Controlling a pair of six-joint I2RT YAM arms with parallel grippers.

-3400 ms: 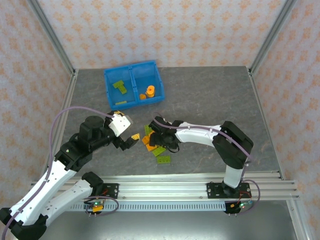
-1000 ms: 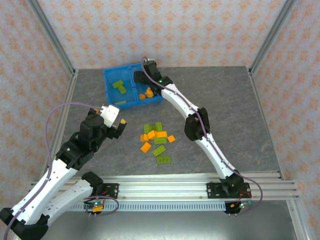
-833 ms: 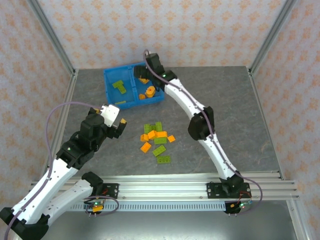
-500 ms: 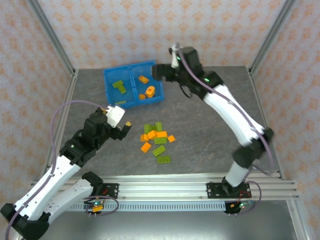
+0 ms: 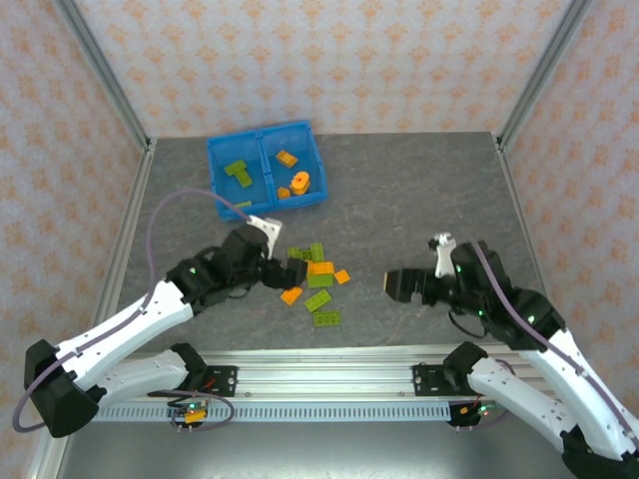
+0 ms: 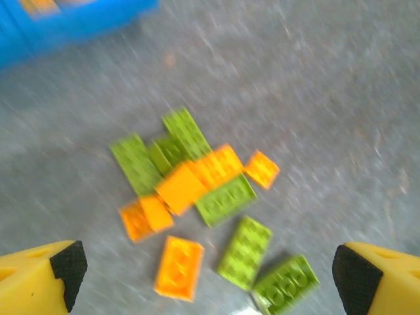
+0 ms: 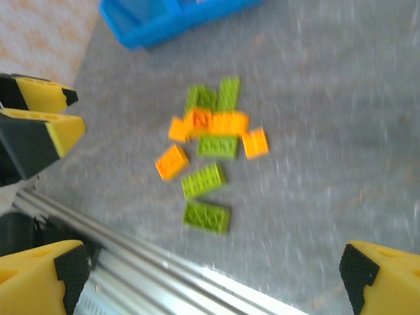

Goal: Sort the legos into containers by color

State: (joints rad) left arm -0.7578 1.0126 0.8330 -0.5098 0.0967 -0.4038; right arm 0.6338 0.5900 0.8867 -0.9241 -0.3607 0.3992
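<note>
The green brick nearest the bar (image 5: 326, 318) (image 6: 285, 285) lies below my left gripper toward the base, clear of the pile. My left gripper needs to move down and back next, turning across that brick.
Loose lime green and orange legos (image 5: 315, 279) lie in a heap on the grey table, seen close in the left wrist view as the pile (image 6: 197, 184) and in the right wrist view as the pile (image 7: 213, 134). The blue containers (image 5: 212, 165) stand at the back left: green bricks (image 5: 238, 172) in the left compartment, orange pieces (image 5: 297, 181) in the right. My left gripper (image 5: 277, 271) hovers at the heap's left edge, open and empty (image 6: 209, 282). My right gripper (image 5: 397, 284) hangs to the right of the heap, open and empty (image 7: 210, 275).
The aluminium rail (image 5: 329, 379) runs along the near edge, also in the right wrist view as the rail (image 7: 131, 275). The left gripper's yellow fingers (image 7: 46, 125) show there too. Frame posts and patterned walls enclose the table (image 5: 429, 190).
My right arm has swung back from the tray to the near right, its jaws opening; an orange brick now lies in the right compartment. My left gripper has moved right to the heap.
</note>
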